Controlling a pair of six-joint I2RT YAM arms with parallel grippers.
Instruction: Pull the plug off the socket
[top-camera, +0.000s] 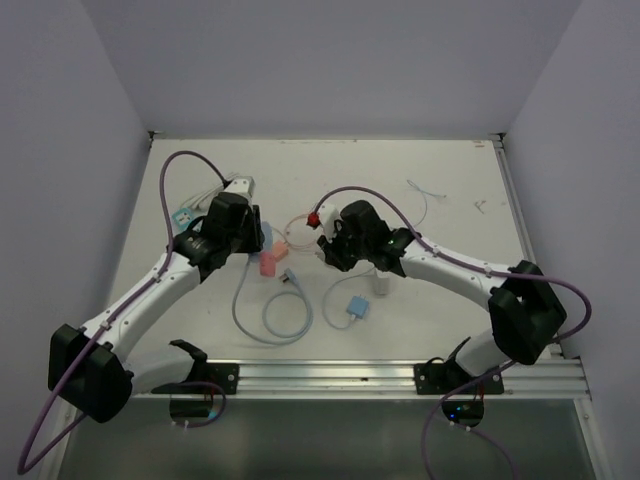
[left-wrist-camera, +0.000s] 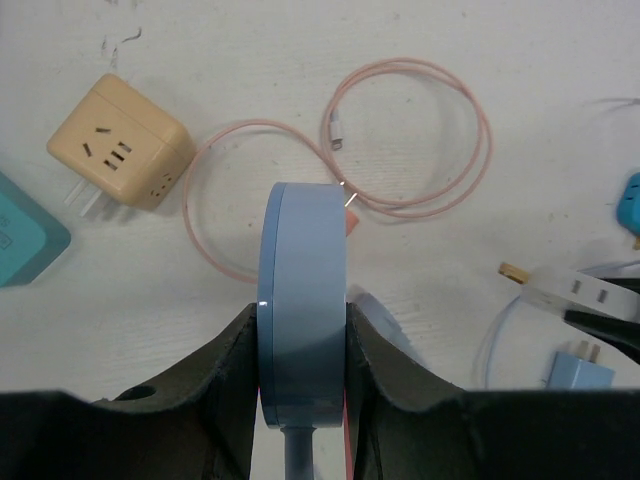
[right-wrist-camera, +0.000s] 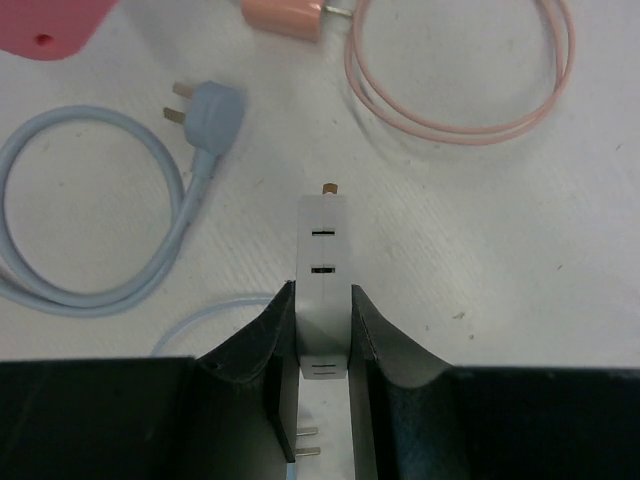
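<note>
The tabletop has room by the thin blue cable, below my right gripper and slightly to its right in the top view, so I need to lower the white plug (right-wrist-camera: 323, 240) that way and release it there.
My left gripper (left-wrist-camera: 303, 320) is shut on a round blue disc (left-wrist-camera: 303, 260) held on edge, a blue cable leaving its near end. Behind it peeks a pink-red block (top-camera: 270, 263); I cannot tell whether the two are joined. My right gripper (right-wrist-camera: 323, 295) is shut on a white plug with slots along its top and a brass pin at its far end. That white plug also shows in the left wrist view. A small blue plug (left-wrist-camera: 580, 368) lies beside it with both prongs bare (right-wrist-camera: 308, 445), apart from the white plug.
A blue three-pin plug (right-wrist-camera: 210, 110) on a looped blue cable (top-camera: 285, 325) lies between the arms. A pink charger (right-wrist-camera: 285, 15) with coiled pink cable (left-wrist-camera: 420, 130), a beige cube adapter (left-wrist-camera: 120, 140) and a teal block (left-wrist-camera: 20, 240) sit nearby. Walls enclose the table.
</note>
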